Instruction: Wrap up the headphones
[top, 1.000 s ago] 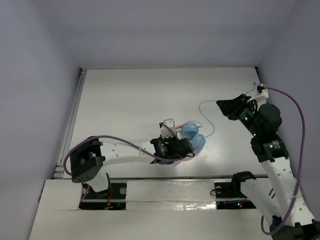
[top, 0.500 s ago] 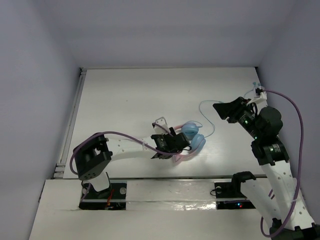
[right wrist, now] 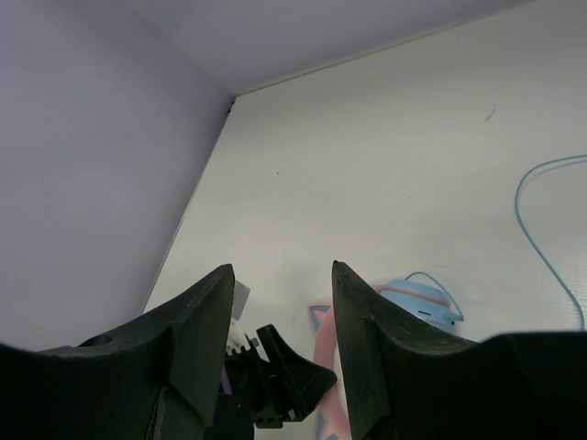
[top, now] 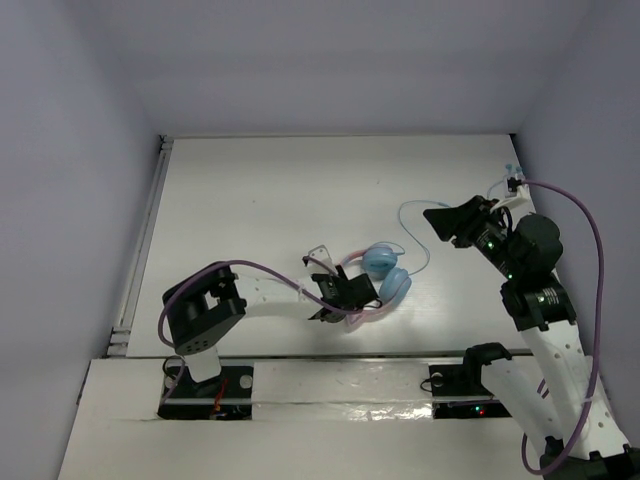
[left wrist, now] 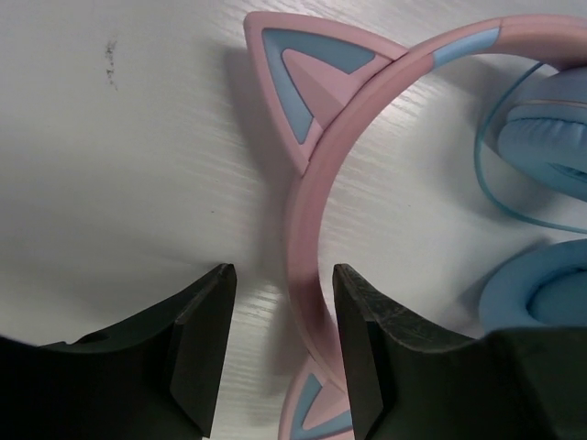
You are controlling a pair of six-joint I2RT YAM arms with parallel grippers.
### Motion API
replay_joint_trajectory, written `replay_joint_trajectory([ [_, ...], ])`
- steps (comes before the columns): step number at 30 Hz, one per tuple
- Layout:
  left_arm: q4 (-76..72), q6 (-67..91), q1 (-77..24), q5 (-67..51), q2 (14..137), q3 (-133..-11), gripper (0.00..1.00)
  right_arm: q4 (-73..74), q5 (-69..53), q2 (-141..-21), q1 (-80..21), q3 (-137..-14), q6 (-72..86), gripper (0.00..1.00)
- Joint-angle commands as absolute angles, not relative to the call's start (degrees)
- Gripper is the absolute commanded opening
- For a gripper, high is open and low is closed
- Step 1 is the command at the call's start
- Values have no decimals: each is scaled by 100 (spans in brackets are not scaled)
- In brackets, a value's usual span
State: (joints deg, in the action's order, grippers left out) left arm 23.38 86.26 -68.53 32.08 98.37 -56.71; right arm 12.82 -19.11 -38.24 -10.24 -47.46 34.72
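I need to keep my left gripper low next and close it on the pink headband (left wrist: pixel 310 192) between the cat ears.
The headphones (top: pixel 378 276) lie flat on the white table, with the pink cat-ear headband (left wrist: pixel 310 192) toward the left arm and the two light blue ear cups (left wrist: pixel 550 147) side by side. Their thin blue cord (top: pixel 401 213) loops away toward the right arm. My left gripper (top: pixel 346 293) is low over the table and open. The headband runs between its jaws, close to the right finger (left wrist: pixel 359 321), and is not pinched. My right gripper (top: pixel 447 221) hangs above the table to the right of the cord loop (right wrist: pixel 541 229). It is open, with nothing between its fingers (right wrist: pixel 281 269).
A metal rail (top: pixel 148 235) runs along the table's left edge. Grey walls close in the back and both sides. A purple cable (top: pixel 600 250) arches off the right arm, and another (top: pixel 250 268) off the left arm. A raised strip (top: pixel 350 357) borders the near edge.
The left gripper has opened and come down around the headband. The right gripper has opened too and shifted slightly left.
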Motion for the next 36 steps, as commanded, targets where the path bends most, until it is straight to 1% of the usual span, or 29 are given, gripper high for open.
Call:
replay_joint_trajectory([
  [1, 2602, 9203, -6768, 3639, 9931, -5748, 44, 1020, -2048, -3770, -1081, -4676, 3454, 53],
  [8, 2602, 9009, -6715, 3551, 10318, -5889, 43, 1019, -2004, -3762, -1081, -4676, 3463, 52],
  [9, 2593, 8991, -6715, 3542, 10336, -5897, 39, 1011, -1995, -3753, -1081, -4676, 3472, 52],
  [12, 2514, 8860, -6715, 3437, 10467, -5897, 31, 1011, -1925, -3744, -1081, -4684, 3489, 52],
  [13, 2505, 8825, -6715, 3410, 10503, -5897, 25, 985, -1916, -3753, -1081, -4685, 3489, 52],
  [15, 2487, 8789, -6715, 3331, 10547, -5871, 16, 993, -1872, -3744, -1081, -4693, 3489, 52],
  [17, 2452, 8754, -6663, 3322, 10503, -5766, 14, 1019, -1846, -3709, -1081, -4702, 3489, 52],
  [18, 2400, 8754, -6662, 3314, 10468, -5713, 10, 1020, -1837, -3700, -1081, -4702, 3489, 52],
  [19, 2347, 8737, -6662, 3313, 10416, -5556, 0, 1046, -1828, -3691, -1081, -4693, 3489, 52],
  [22, 1988, 8553, -6601, 3357, 10108, -5214, 0, 1063, -1784, -3674, -1081, -4711, 3489, 52],
  [25, 1854, 7886, -6548, 3725, 9625, -5071, 0, 1046, -1828, -3674, -1081, -4711, 3489, 52],
  [26, 1915, 7431, -6548, 3988, 9485, -5115, 0, 1028, -1846, -3683, -1081, -4711, 3489, 52],
  [27, 2073, 7166, -6548, 4103, 9135, -5176, 0, 1002, -1898, -3700, -1081, -4702, 3489, 51],
  [28, 2092, 6754, -6435, 4157, 8932, -5342, 0, 985, -1916, -3726, -1081, -4702, 3498, 49],
  [31, 2363, 5338, -6206, 4035, 8123, -5790, 0, 836, -2161, -3832, -1081, -4702, 3489, 19],
  [32, 2425, 5039, -5988, 3825, 7921, -5905, 0, 487, -2362, -3849, -1081, -4667, 3524, 7],
  [33, 2504, 4427, -5846, 3658, 7519, -6106, 0, 240, -2825, -3876, -1081, -4563, 3698, 4],
  [34, 2583, 4177, -5706, 3534, 7323, -6221, 0, 37, -3039, -3919, -1081, -4509, 3822, 1],
  [36, 2811, 3746, -5319, 3340, 6831, -6494, 0, -823, -3567, -4095, -1081, -4369, 3998, 0],
])
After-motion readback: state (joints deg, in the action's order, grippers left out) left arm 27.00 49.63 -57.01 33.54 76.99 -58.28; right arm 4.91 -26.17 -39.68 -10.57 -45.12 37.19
